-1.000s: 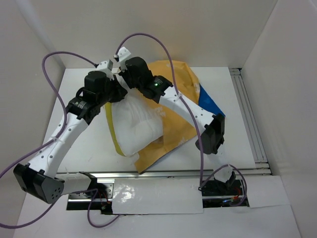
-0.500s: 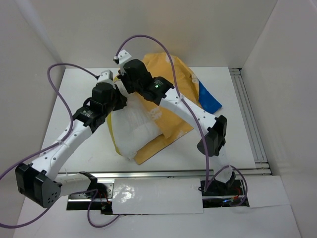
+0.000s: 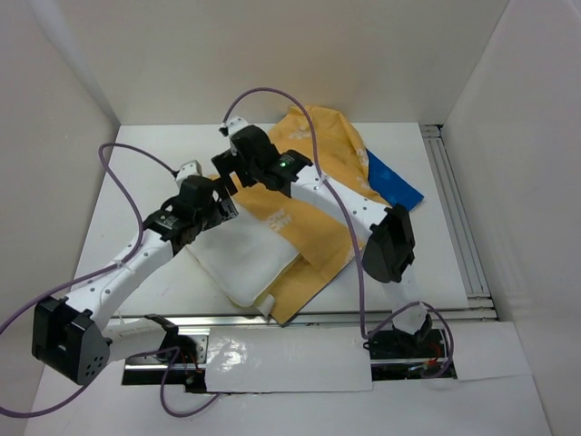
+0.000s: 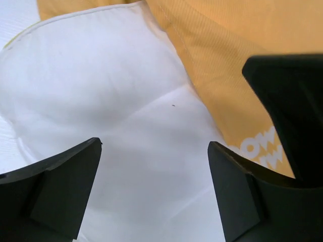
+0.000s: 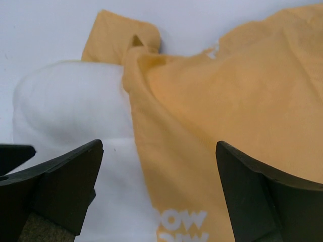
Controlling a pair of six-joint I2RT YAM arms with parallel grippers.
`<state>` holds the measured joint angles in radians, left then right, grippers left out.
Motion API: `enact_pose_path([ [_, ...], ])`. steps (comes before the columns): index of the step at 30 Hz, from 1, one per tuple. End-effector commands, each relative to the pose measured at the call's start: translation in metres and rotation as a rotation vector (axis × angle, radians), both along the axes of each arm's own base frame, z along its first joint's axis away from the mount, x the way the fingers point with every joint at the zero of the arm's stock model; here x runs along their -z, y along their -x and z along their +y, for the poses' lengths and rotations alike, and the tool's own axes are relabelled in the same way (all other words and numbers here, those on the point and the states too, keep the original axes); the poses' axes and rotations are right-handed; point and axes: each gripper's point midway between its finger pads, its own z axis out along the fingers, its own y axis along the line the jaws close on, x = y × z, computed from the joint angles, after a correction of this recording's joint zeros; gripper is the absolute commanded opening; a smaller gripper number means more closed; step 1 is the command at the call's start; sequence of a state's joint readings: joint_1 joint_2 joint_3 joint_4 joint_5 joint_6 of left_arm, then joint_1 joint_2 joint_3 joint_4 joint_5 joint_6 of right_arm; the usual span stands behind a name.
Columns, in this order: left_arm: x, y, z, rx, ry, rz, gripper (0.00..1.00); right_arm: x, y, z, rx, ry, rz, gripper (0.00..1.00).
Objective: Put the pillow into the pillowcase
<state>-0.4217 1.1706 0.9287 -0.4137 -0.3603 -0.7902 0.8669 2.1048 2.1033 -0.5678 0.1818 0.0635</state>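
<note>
The pillow's near edge (image 3: 279,270) is outside the pillowcase, back from my left gripper and to its right in the top view, so I'll swing it there and down.
The white pillow (image 3: 238,259) lies flat on the table, its right part covered by the orange-yellow pillowcase (image 3: 318,177), whose blue side (image 3: 395,186) shows at the far right. My left gripper (image 3: 227,204) hovers open over the pillow's upper edge, and my right gripper (image 3: 227,170) stands open just behind it. In the left wrist view my left gripper (image 4: 154,171) spans bare pillow (image 4: 116,96) beside the pillowcase (image 4: 237,45). In the right wrist view my right gripper (image 5: 159,176) hangs over the seam between the pillow (image 5: 70,111) and the pillowcase (image 5: 232,96). Neither holds anything.
White walls enclose the table on three sides. A metal rail (image 3: 454,209) runs along the right edge and another rail (image 3: 309,318) along the front. Purple cables (image 3: 118,159) loop over the arms. A white sheet (image 3: 281,359) lies between the arm bases.
Both grippers were shut on the raised top of the pillow and pillowcase; they have opened and let go. The bundle has dropped flat onto the table.
</note>
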Motion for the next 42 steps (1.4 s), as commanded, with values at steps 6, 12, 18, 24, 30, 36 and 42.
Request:
enact_pose_path([
  [6, -0.031, 0.003, -0.032, 0.186, 0.012, -0.071, 1.0, -0.065, 0.041, -0.074, 0.127, -0.166, -0.051, 1.0],
  [12, -0.019, 0.037, -0.085, 0.57, -0.067, -0.101, 1.0, -0.001, 0.06, -0.176, 0.379, -0.14, 0.104, 1.0],
  [18, 0.038, 0.083, -0.129, 0.805, -0.222, 0.028, 1.0, 0.058, 0.118, -0.243, 0.426, -0.025, 0.254, 1.0],
  [24, 0.077, 0.101, -0.147, 0.899, -0.329, 0.143, 1.0, 0.102, 0.17, -0.251, 0.333, 0.056, 0.418, 1.0],
  [30, 0.111, 0.108, -0.135, 0.862, -0.398, 0.258, 1.0, 0.118, 0.185, -0.241, 0.288, 0.028, 0.444, 1.0],
  [36, 0.13, 0.113, -0.142, 0.845, -0.361, 0.325, 0.55, 0.166, 0.187, -0.236, 0.255, 0.09, 0.491, 1.0],
  [42, 0.129, 0.111, -0.151, 0.838, -0.325, 0.319, 0.0, 0.184, 0.18, -0.224, 0.241, 0.086, 0.474, 1.0],
])
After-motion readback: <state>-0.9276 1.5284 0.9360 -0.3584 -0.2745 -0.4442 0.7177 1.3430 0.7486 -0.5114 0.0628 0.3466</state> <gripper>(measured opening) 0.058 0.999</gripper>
